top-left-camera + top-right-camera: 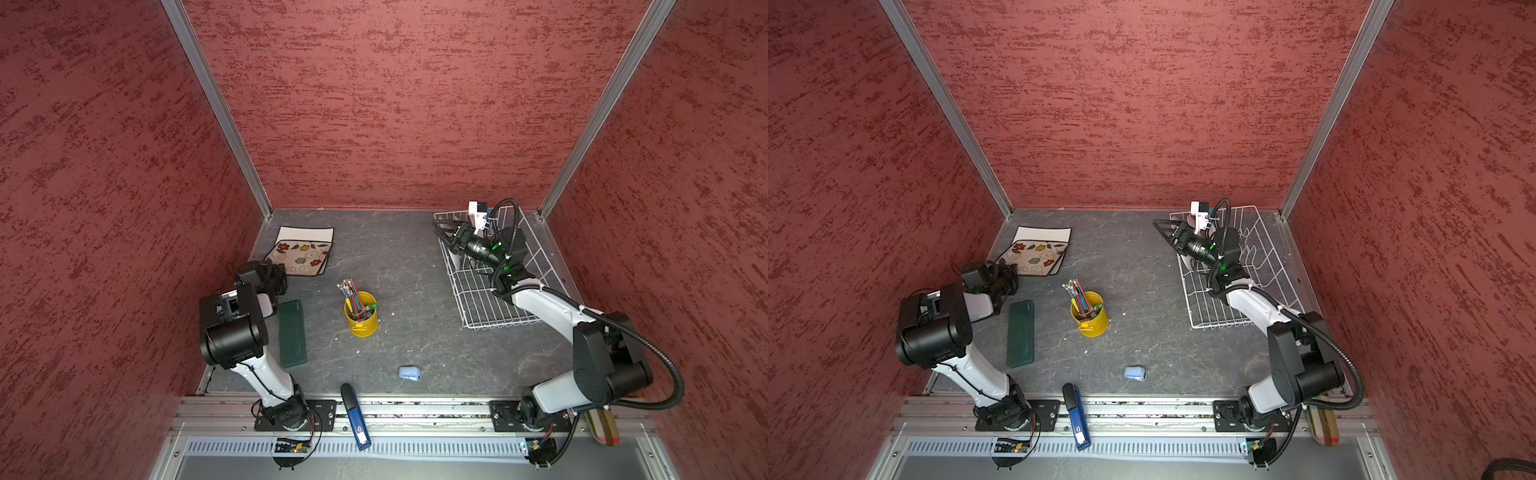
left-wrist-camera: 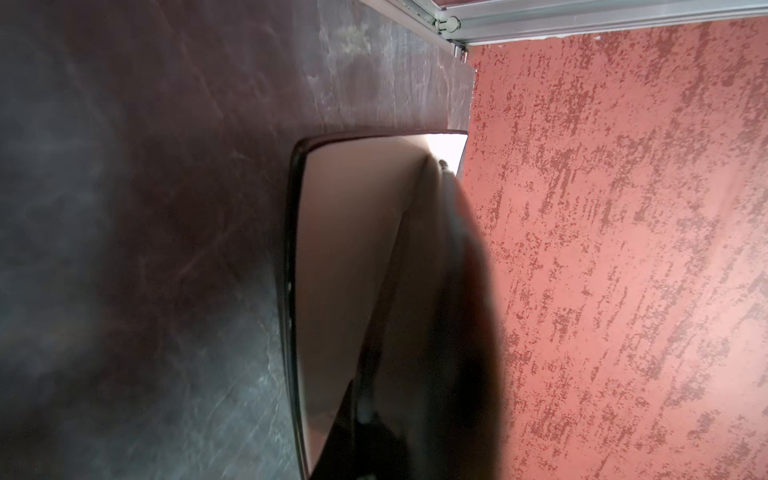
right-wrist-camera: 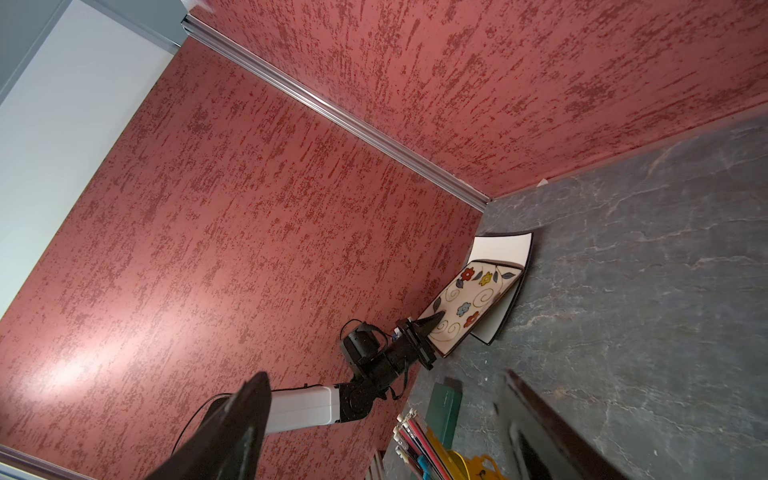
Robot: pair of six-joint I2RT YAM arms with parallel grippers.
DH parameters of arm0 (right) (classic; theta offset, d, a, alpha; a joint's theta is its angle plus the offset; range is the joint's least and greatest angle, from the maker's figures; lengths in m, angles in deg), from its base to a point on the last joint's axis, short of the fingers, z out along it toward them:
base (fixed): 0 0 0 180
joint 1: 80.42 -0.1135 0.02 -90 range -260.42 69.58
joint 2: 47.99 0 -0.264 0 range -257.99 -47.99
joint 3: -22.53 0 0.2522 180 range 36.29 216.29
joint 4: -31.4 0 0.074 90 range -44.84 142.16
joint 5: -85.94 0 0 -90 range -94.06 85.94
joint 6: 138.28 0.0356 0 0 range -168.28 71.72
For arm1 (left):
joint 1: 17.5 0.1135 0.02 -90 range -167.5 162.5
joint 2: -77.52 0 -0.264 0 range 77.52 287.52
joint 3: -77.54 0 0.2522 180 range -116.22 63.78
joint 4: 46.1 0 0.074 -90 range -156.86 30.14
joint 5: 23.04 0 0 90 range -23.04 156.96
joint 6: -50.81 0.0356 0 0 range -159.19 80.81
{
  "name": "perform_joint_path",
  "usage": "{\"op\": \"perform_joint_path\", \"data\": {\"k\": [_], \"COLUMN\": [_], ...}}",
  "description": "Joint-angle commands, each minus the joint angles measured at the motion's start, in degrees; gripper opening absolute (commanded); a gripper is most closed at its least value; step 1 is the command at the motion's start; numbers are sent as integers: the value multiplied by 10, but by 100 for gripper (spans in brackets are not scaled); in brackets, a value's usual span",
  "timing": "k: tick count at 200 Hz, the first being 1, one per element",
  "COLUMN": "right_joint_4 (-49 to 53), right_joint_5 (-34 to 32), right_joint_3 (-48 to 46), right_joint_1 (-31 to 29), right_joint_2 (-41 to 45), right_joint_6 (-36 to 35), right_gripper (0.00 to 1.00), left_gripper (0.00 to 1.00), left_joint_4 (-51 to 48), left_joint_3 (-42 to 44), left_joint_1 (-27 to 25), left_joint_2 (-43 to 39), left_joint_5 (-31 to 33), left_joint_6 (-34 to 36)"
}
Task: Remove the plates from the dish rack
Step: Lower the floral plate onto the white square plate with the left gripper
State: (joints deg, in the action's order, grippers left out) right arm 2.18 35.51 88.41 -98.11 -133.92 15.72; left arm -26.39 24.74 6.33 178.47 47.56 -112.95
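The lower plate's bare strip still shows beyond the flowered plate. My left gripper will next ease the flowered plate outward over the plain-faced plate (image 1: pixel 305 234) (image 2: pixel 352 216) and let go of its near corner.
Two square cream plates lie at the far left of the table in both top views. The flowered plate (image 1: pixel 302 254) rests tilted on a plain-faced plate (image 1: pixel 309 235) with a dark edge. My left gripper (image 1: pixel 277 277) is shut on the flowered plate's near corner. The right wrist view shows its fingers (image 3: pixel 432 323) over that plate (image 3: pixel 469 307). The white wire dish rack (image 1: pixel 494 303) stands at the far right. My right gripper (image 1: pixel 441 232) hovers open above its far left corner, holding nothing. A pale upright piece under it is unclear.
A yellow pencil cup (image 1: pixel 361 318) stands mid-table. A green case (image 1: pixel 292 334) lies beside my left arm. A small light-blue object (image 1: pixel 409 372) and a blue stapler (image 1: pixel 355 415) lie near the front rail. Red walls close in on three sides.
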Motion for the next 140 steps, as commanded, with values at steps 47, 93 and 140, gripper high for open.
{"op": "perform_joint_path", "data": {"k": [47, 93, 140], "right_joint_4": [2, 8, 14], "right_joint_5": [-17, -20, -21], "right_joint_3": [7, 7, 6], "right_joint_1": [-1, -1, -1], "right_joint_2": [13, 14, 17], "right_joint_6": [-8, -11, -15], "right_gripper": [85, 85, 86], "left_gripper": [0, 1, 17], "left_joint_4": [60, 61, 62], "left_joint_3": [-45, -61, -52], "left_joint_1": [-8, -17, -18], "left_joint_2": [7, 38, 31], "left_joint_5": [-4, -11, -4], "left_joint_6": [-1, -3, -4]}}
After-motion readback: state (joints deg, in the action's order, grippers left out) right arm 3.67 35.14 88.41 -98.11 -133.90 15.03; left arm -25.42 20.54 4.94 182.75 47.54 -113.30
